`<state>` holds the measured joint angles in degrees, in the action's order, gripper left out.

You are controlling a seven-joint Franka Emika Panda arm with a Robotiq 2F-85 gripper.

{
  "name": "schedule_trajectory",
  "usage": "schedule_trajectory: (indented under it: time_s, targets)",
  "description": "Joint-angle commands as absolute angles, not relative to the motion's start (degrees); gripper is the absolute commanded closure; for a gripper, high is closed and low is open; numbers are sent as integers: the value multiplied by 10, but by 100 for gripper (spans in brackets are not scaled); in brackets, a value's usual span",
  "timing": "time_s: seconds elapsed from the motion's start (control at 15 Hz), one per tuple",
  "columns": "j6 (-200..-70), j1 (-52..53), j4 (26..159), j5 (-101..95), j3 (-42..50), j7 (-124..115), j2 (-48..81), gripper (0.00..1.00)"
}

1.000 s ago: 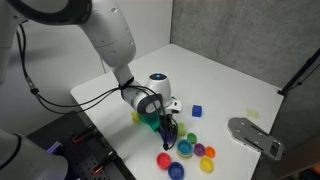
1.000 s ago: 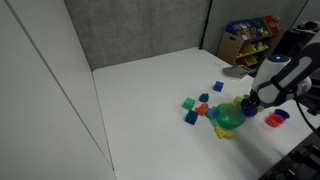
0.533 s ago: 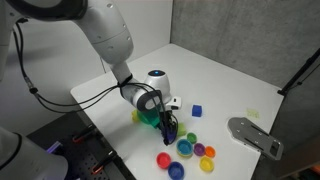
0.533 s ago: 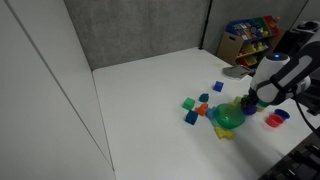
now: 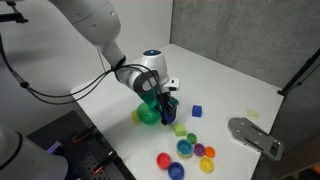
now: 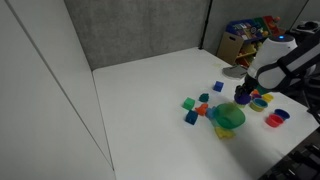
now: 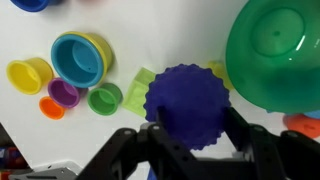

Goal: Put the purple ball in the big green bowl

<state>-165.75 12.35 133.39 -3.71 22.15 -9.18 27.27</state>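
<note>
The purple ball [image 7: 188, 103] is still hanging beside the big green bowl, so the gripper will lift it a little next and then carry it over the middle of the bowl.
In the wrist view my gripper [image 7: 190, 130] is shut on the purple ball [image 7: 188, 103], a dark purple bumpy ball held between both fingers above the white table. The big green bowl [image 7: 285, 60] is up and to the right of the ball, close beside it. In both exterior views the gripper [image 5: 167, 108] [image 6: 243, 98] hangs next to the green bowl [image 5: 147, 113] [image 6: 228, 117], raised above the table. The ball is barely visible there, within the dark fingers.
Small cups lie on the table in the wrist view: yellow [image 7: 28, 73], blue inside yellow [image 7: 80, 58], purple [image 7: 63, 92], orange [image 7: 50, 107], green [image 7: 103, 98]. A blue cube [image 5: 197, 110], a cup cluster [image 5: 190, 150] and a grey device [image 5: 255, 135] stand nearby. Blocks [image 6: 195, 108] lie beside the bowl.
My gripper has risen from the cup cluster and moved towards the green bowl, with the purple ball in it.
</note>
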Motion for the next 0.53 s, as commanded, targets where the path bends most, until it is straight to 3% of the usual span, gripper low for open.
schedule_trajectory:
  time_s: [0.0, 0.33, 0.4, 0.47]
  targets:
    - [-1629, 130, 1368, -66, 207, -123, 196, 65]
    - [-1587, 104, 1383, -44, 127, -122, 163, 65]
    - [-1577, 99, 1384, -42, 113, -122, 162, 15]
    - [-1564, 93, 1384, -40, 102, -122, 162, 14]
